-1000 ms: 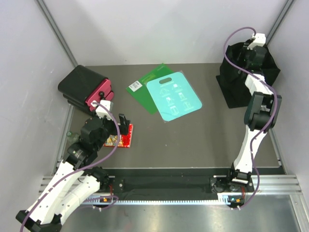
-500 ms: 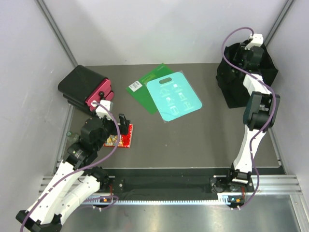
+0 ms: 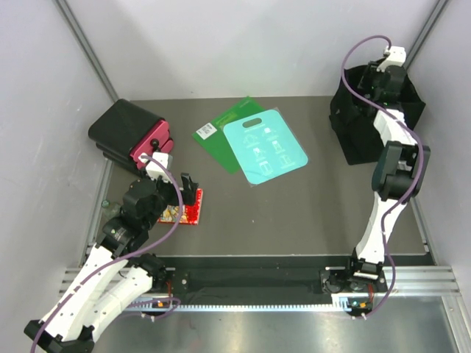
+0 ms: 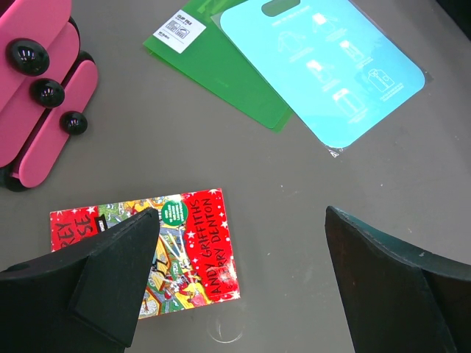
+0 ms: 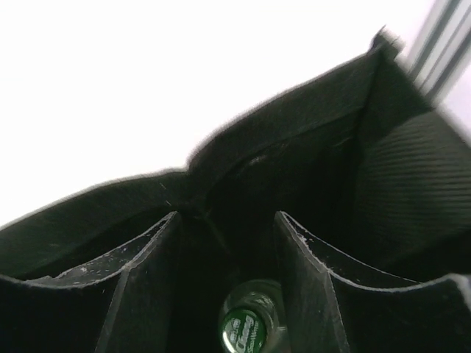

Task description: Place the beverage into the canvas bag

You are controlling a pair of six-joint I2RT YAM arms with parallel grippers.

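Observation:
My left gripper swings to the left in the top view next and down onto the clear bottle by the side [image 3: 111, 209], since it stands outside the bag [image 3: 353, 140].
The canvas bag [image 3: 353, 140] is a black floppy tote at the far right corner; its inside fills the lower part of the right wrist view [image 5: 412, 176], with white wall above. The beverage [image 5: 246, 327] is a green-capped bottle standing low inside the bag. My right gripper [image 5: 227, 220] hangs in the bag's mouth with its jaws apart; the bottle is below and between them, with a gap on its left side. In the top view the right gripper [image 3: 383, 77] is over the bag. My left gripper [image 4: 241, 215] is open and empty above the table, at the near left in the top view [image 3: 188, 187].
A red book [image 4: 184, 243] lies under the left gripper. A black hard case with a pink edge [image 3: 132, 136] stands at the far left. A green sheet [image 3: 221, 125] and a teal board [image 3: 265, 147] lie at the middle back.
My right wrist has shifted slightly back and to the right over the bag, and the bag's sides have moved a little. The left arm has not moved.

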